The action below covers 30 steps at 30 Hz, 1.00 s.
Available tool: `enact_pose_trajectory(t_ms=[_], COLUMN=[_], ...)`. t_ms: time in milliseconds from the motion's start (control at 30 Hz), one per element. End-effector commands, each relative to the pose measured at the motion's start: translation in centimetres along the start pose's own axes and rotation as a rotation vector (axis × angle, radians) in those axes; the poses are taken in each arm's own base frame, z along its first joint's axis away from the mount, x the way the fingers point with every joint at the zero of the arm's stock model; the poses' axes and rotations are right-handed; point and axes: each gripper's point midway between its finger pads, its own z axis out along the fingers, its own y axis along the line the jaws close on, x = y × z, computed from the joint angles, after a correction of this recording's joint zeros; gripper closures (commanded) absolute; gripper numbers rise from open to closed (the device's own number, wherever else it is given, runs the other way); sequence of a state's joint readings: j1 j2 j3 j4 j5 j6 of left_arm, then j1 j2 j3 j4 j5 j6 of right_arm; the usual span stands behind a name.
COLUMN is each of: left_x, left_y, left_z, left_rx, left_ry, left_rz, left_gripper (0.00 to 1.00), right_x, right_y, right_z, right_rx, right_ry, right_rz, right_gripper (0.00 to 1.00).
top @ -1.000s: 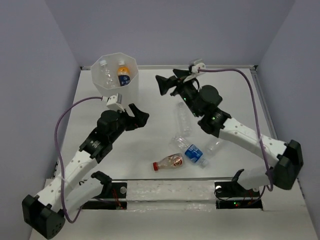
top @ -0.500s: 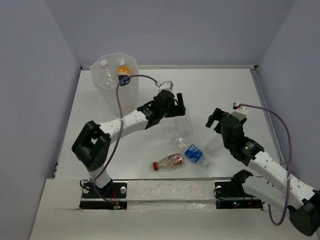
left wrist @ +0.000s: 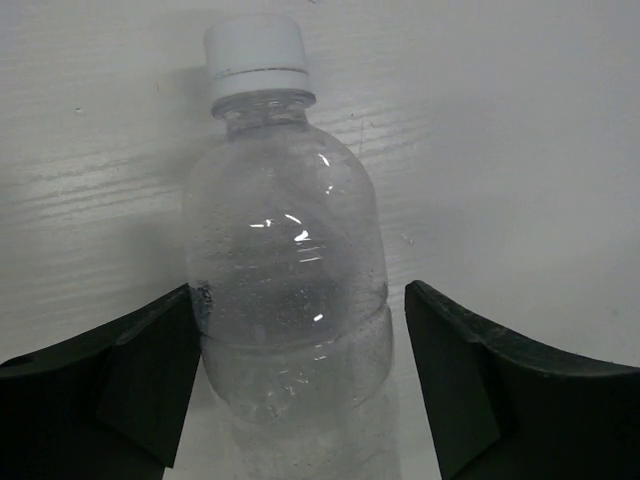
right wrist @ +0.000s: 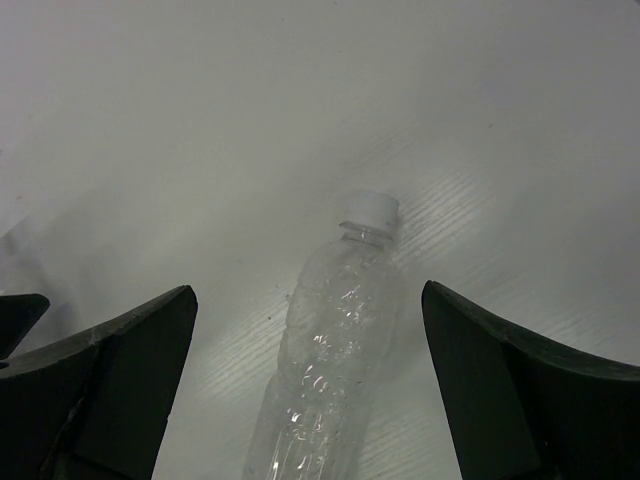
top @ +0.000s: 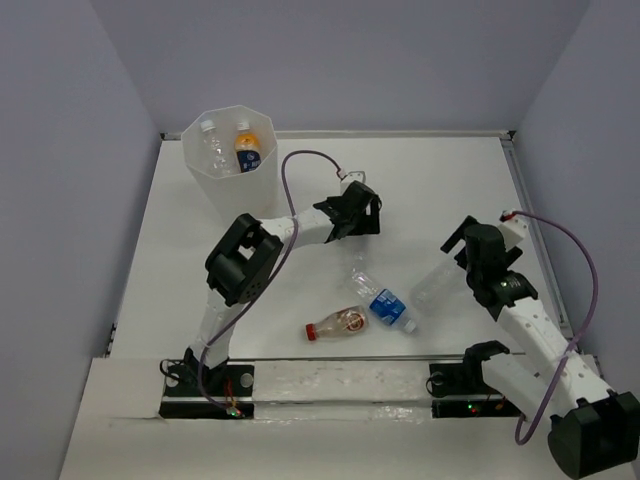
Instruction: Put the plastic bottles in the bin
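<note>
Next, the right gripper lowers its open fingers and turns them in line, astride the part of the bottle by its cap, since the slim clear bottle lies slanted below.
The white faceted bin stands at the back left with a clear bottle and an orange bottle inside. My left gripper is open astride a clear white-capped bottle lying mid-table; its left finger touches the bottle, the right finger stands apart. At the right, my right gripper hangs wide open over a slim clear bottle. A blue-labelled bottle and a red-capped bottle lie near the front.
Grey walls close the table at the back and both sides. A raised rail runs along the right edge. The left arm's purple cable loops above the table between the bin and the gripper.
The left arm swung from beside the bin to the mid-table clear bottle, and its jaws narrowed slightly. The right arm pulled back from the far centre to the slim bottle at right, jaws opening wide.
</note>
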State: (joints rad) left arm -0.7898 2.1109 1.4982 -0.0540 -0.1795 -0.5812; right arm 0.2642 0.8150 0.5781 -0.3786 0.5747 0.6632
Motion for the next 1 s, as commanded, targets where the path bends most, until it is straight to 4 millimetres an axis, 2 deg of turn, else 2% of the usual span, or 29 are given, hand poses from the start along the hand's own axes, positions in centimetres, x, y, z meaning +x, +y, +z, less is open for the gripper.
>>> enact_pose_trajectory(t_ms=[0, 167, 267, 433, 467, 533, 567, 633, 667, 733, 767, 800, 833, 867, 900, 933, 967], left_x=[-3.4, -4.5, -5.4, -9.9, -11.8, -14.2, -16.6, -19.3, -21.7, -23.9, -26.2, -27.1, -28.1, -29.8, -30.7, -31.4, -32.8], left_y=[-0.8, -1.2, -2.0, -5.0, -6.0, -7.1, -7.7, -8.4, -8.4, -8.2, -7.9, -7.4, -6.8, -4.9, -3.7, -2.3, 0.6], left_z=[0.0, 0.3, -0.2, -4.8, -6.8, -9.4, -12.2, -15.4, -18.6, -21.7, -25.0, -26.4, -27.9, -30.2, -31.2, -32.0, -32.6], left_rx=[0.017, 0.064, 0.099, 0.225, 0.266, 0.311, 0.337, 0.367, 0.373, 0.361, 0.348, 0.329, 0.305, 0.246, 0.207, 0.177, 0.118], left_ry=[-0.087, -0.116, -0.142, -0.246, -0.292, -0.362, -0.430, -0.523, -0.603, -0.673, -0.754, -0.789, -0.825, -0.886, -0.917, -0.937, -0.970], left_rz=[-0.002, -0.021, -0.025, -0.036, -0.036, -0.035, -0.030, -0.032, -0.027, -0.020, -0.012, -0.008, -0.006, -0.034, -0.029, -0.042, -0.065], left_gripper=[0.17, 0.40, 0.44, 0.44, 0.44, 0.44, 0.45, 0.45, 0.45, 0.45, 0.45, 0.45, 0.44, 0.44, 0.44, 0.44, 0.44], right_x=[1.0, 3.1, 4.0, 5.5, 5.5, 5.6, 5.4, 5.5, 5.9, 6.1, 6.5, 6.7, 6.5, 6.4, 6.1, 5.7, 5.2], right_y=[-0.4, -1.7, -1.8, -1.8, -1.8, -1.3, -0.5, 0.2, 0.6, 0.8, 0.8, 0.8, 0.9, 1.0, 1.1, 1.1, 1.0], right_z=[0.8, 2.5, 3.6, 5.9, 6.2, 6.8, 7.0, 7.2, 7.3, 7.6, 7.7, 7.8, 7.9, 7.9, 7.7, 7.7, 7.6], right_rx=[0.000, 0.069, 0.095, 0.126, 0.126, 0.113, 0.084, 0.057, 0.045, 0.038, 0.040, 0.040, 0.035, 0.029, 0.017, 0.012, 0.015], right_ry=[0.085, 0.191, 0.225, 0.244, 0.249, 0.245, 0.244, 0.254, 0.271, 0.278, 0.288, 0.288, 0.277, 0.268, 0.246, 0.230, 0.207], right_rz=[0.050, 0.104, 0.127, 0.119, 0.128, 0.148, 0.170, 0.190, 0.194, 0.206, 0.213, 0.213, 0.231, 0.241, 0.262, 0.273, 0.280], right_gripper=[0.00, 0.00, 0.00, 0.00, 0.00, 0.04, 0.07, 0.08, 0.09, 0.13, 0.14, 0.16, 0.25, 0.31, 0.42, 0.45, 0.47])
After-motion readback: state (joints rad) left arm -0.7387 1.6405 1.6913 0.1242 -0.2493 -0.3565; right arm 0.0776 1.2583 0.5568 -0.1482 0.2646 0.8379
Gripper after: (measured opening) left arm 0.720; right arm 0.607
